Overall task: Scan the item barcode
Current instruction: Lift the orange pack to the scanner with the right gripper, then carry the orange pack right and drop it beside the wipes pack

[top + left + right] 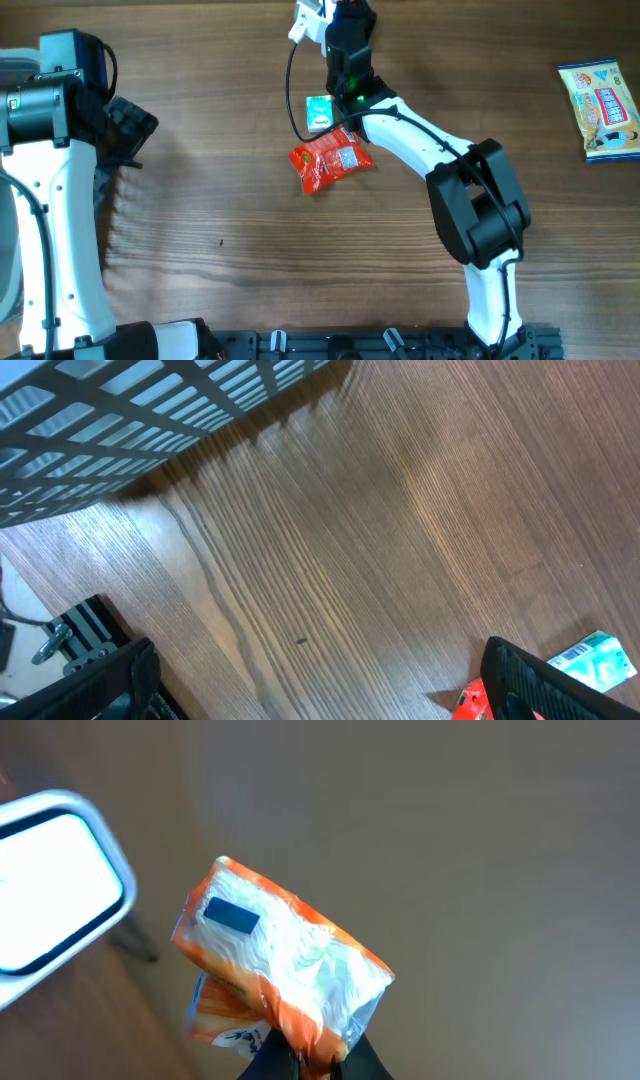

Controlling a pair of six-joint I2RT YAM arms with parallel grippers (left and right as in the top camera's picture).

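Note:
I will carry the orange and white packet with my right gripper to the right in the overhead view and down beside the yellow packet (605,110). The scanner is clear of that spot.
My right gripper (305,1055) is shut on the lower edge of an orange and white packet (285,965), the item, and holds it up in the air. A dark blue patch on the packet faces the camera. No barcode is legible. A white scanner (55,880) with a rounded frame sits just left of the packet. From overhead the right gripper (345,25) is at the table's far edge beside the white scanner (308,20); the packet is hidden there. My left gripper (320,685) stands open over bare wood, holding nothing.
A red packet (330,158) and a small green packet (319,112) lie under the right arm. A yellow packet (603,110) lies at the far right. A grey slatted basket (150,420) sits by the left arm (60,110).

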